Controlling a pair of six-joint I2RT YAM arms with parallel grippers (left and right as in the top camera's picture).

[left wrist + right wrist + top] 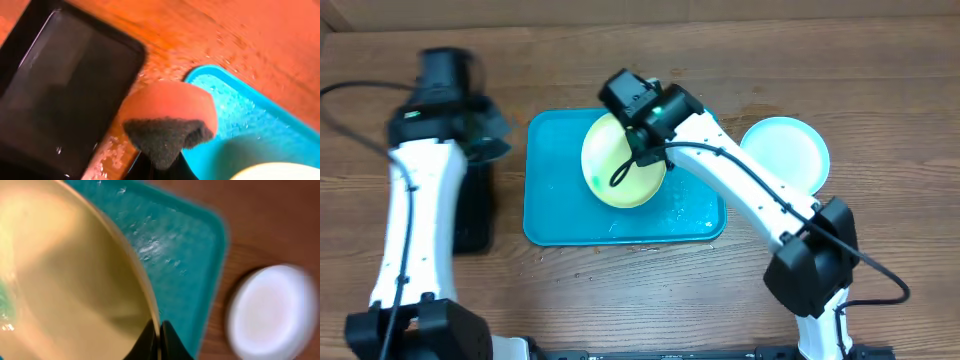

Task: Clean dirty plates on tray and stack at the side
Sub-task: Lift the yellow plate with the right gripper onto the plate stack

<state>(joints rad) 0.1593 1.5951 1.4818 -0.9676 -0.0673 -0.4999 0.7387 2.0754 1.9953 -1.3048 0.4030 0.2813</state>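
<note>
The pale plate (785,157) (272,311) sits below my right gripper and to its right in the overhead view. The gripper moves over it next, lowers, and releases the yellow-green plate's rim to stack.
My right gripper (642,138) is shut on the rim of the yellow-green plate (620,165) and holds it tilted over the teal tray (550,205). In the right wrist view the fingers (159,330) pinch the plate's edge (65,280), and a teal smear (4,305) shows on its face. A pale plate (785,150), white to pale blue, lies on the table right of the tray. I cannot tell if it is one plate or two stacked. My left gripper (485,135) is shut on an orange sponge (170,117) with a dark scouring face, near the tray's left corner (250,125).
A smaller black tray (472,215) lies on the table left of the teal tray, under my left arm; it also shows in the left wrist view (60,90). Water drops lie on the wood between the two trays and on the teal tray's floor.
</note>
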